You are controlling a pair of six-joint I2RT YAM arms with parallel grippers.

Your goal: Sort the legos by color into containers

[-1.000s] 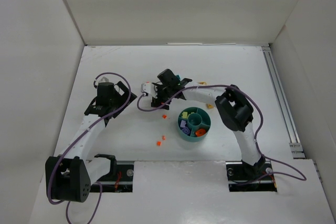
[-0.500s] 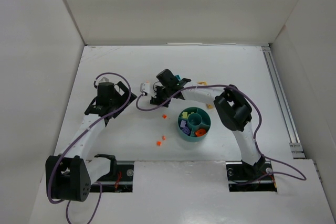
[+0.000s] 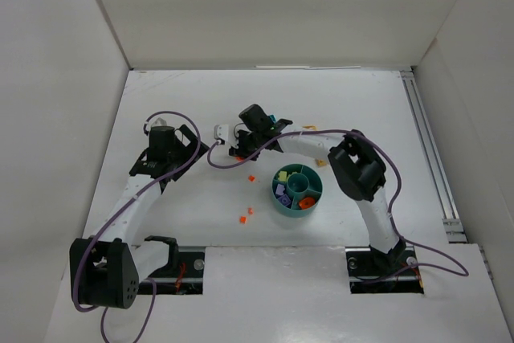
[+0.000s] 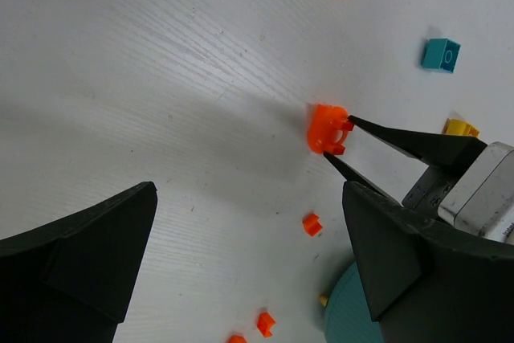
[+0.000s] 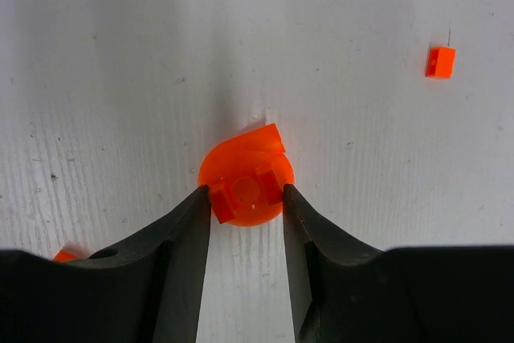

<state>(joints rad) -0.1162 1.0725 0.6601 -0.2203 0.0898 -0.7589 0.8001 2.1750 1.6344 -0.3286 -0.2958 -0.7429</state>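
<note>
My right gripper will next lift the round orange piece and carry it back over the section of the teal dish (image 3: pixel 307 202) that already holds orange.
My right gripper (image 5: pixel 246 198) is shut on a round orange lego piece (image 5: pixel 245 174), with a finger touching each side, just over the white table. The left wrist view shows the piece (image 4: pixel 328 128) pinched between the right gripper's black fingertips. In the top view this gripper (image 3: pixel 234 149) is left of the teal dish (image 3: pixel 298 187), whose sections hold purple, orange and yellow bits. My left gripper (image 4: pixel 249 263) is wide open and empty, further left in the top view (image 3: pixel 185 152).
Loose orange bits lie on the table (image 3: pixel 251 177) (image 3: pixel 242 218) (image 3: pixel 250 211). A small orange brick (image 5: pixel 439 62) lies beyond the held piece. A teal brick (image 4: pixel 441 55) and a yellow bit (image 4: pixel 458 127) lie near the right arm. Cardboard walls enclose the table.
My right gripper has shifted slightly left and away from the dish. The left arm has not moved.
</note>
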